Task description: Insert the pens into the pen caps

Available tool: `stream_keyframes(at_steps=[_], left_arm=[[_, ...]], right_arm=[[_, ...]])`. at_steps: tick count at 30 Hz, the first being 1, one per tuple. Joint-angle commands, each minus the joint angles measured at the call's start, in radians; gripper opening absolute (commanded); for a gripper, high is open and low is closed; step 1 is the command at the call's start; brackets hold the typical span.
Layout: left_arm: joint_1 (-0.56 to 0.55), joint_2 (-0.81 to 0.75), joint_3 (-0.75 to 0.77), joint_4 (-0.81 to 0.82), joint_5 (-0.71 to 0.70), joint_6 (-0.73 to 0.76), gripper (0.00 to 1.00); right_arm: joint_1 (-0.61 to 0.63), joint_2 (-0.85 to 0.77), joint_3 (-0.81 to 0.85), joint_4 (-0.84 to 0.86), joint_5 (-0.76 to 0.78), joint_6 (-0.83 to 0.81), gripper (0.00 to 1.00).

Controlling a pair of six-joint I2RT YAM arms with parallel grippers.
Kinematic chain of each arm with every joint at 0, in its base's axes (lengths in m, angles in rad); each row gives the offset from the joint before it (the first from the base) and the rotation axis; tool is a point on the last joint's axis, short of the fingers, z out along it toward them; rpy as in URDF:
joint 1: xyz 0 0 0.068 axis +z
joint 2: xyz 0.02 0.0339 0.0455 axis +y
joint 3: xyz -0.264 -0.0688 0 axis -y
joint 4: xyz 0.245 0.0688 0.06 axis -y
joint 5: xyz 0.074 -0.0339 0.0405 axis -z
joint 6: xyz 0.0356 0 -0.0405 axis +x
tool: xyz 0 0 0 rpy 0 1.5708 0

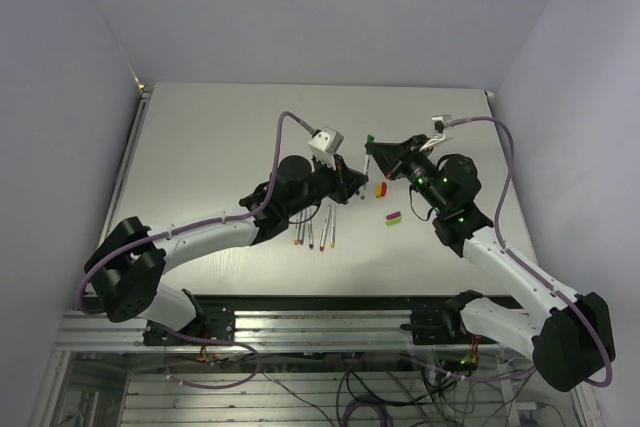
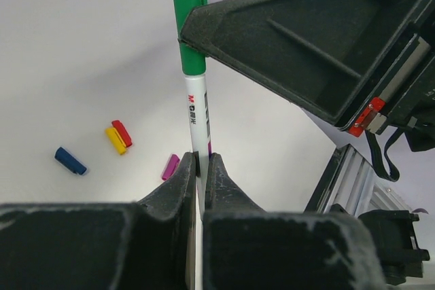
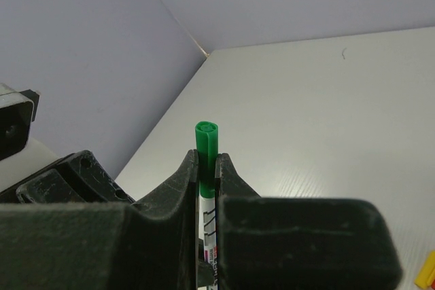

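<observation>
I should next move the pen in my left gripper to the left in the top view and down, and let it go on the bare tabletop beyond the other pens, because it has its cap on.
A white-grey pen (image 2: 196,117) stands upright between both grippers. My left gripper (image 2: 202,157) is shut on the pen's lower barrel. A green cap (image 2: 190,32) sits on the pen's top end, and my right gripper (image 3: 206,157) is shut on this green cap (image 3: 206,137), with the pen's barrel (image 3: 207,225) running down between its jaws. In the top view the two grippers meet mid-table, left (image 1: 352,183) and right (image 1: 378,153), with the green cap (image 1: 370,137) just past them. Loose blue (image 2: 70,161), yellow (image 2: 115,140), red (image 2: 122,132) and purple (image 2: 170,166) caps lie on the table.
Several other pens (image 1: 316,230) lie side by side on the table in front of the left arm. The yellow and red caps (image 1: 380,188) lie below the right gripper, and another cap (image 1: 393,218) lies nearer the front. Purple walls enclose the white table (image 1: 220,137).
</observation>
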Motion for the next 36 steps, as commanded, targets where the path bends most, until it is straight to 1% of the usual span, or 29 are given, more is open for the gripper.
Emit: stream_keyframes(at_steps=[1,13,19,23,28,32,36], left_arm=[[-0.004,-0.056,0.055,0.199,-0.091,0.038,0.07],[0.016,-0.066,0.098,0.274,-0.164,0.080,0.07],[0.040,-0.052,0.124,0.280,-0.156,0.080,0.07],[0.045,-0.033,0.143,0.225,-0.146,0.081,0.07],[0.044,-0.018,0.128,0.139,-0.136,0.072,0.07],[0.044,-0.003,0.091,0.056,-0.131,0.063,0.07],[0.044,0.019,0.040,0.008,-0.137,0.051,0.07]], right_arm=[[0.021,0.028,-0.012,-0.140,-0.115,-0.011,0.00],[0.024,0.101,0.015,-0.269,-0.141,-0.062,0.00],[0.034,0.133,0.019,-0.285,-0.147,-0.070,0.00],[0.033,0.139,0.033,-0.273,-0.122,-0.075,0.00],[0.034,0.154,0.112,-0.270,-0.040,-0.097,0.00],[0.034,0.158,0.206,-0.267,0.033,-0.110,0.16],[0.034,0.134,0.286,-0.252,0.115,-0.132,0.29]])
